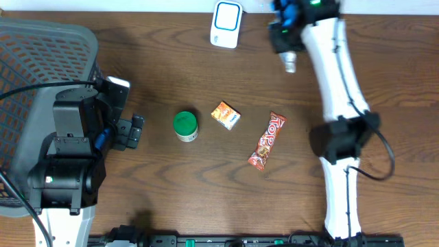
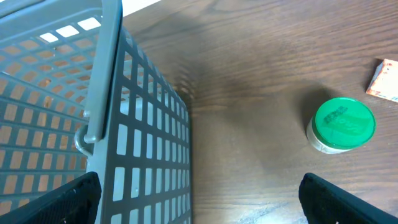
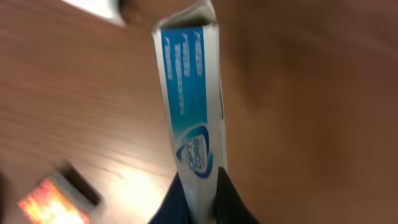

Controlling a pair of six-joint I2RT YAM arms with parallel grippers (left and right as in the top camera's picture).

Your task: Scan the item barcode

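Observation:
The tabletop opposite the basket is bare, so the robot's right gripper will move back, to the right in the overhead view, and down there to let go of the medicine box (image 3: 189, 93).
In the right wrist view a blue-and-white medicine box (image 3: 189, 93) sticks out from my right gripper (image 3: 200, 202), which is shut on its lower end. From overhead that right gripper (image 1: 283, 36) hangs at the table's far edge, just right of a white barcode scanner (image 1: 226, 24). A corner of the scanner (image 3: 93, 7) shows at the top left of the right wrist view. My left gripper (image 1: 132, 130) stands open with nothing in it beside the grey basket (image 1: 41, 62). Its fingers (image 2: 339, 200) are spread wide over the basket wall and the table.
A green-lidded jar (image 1: 185, 125), a small orange box (image 1: 225, 114) and a red candy bar (image 1: 267, 140) lie mid-table. The jar (image 2: 342, 124) and the orange box (image 2: 385, 79) also show in the left wrist view. The basket (image 2: 124, 124) fills the left.

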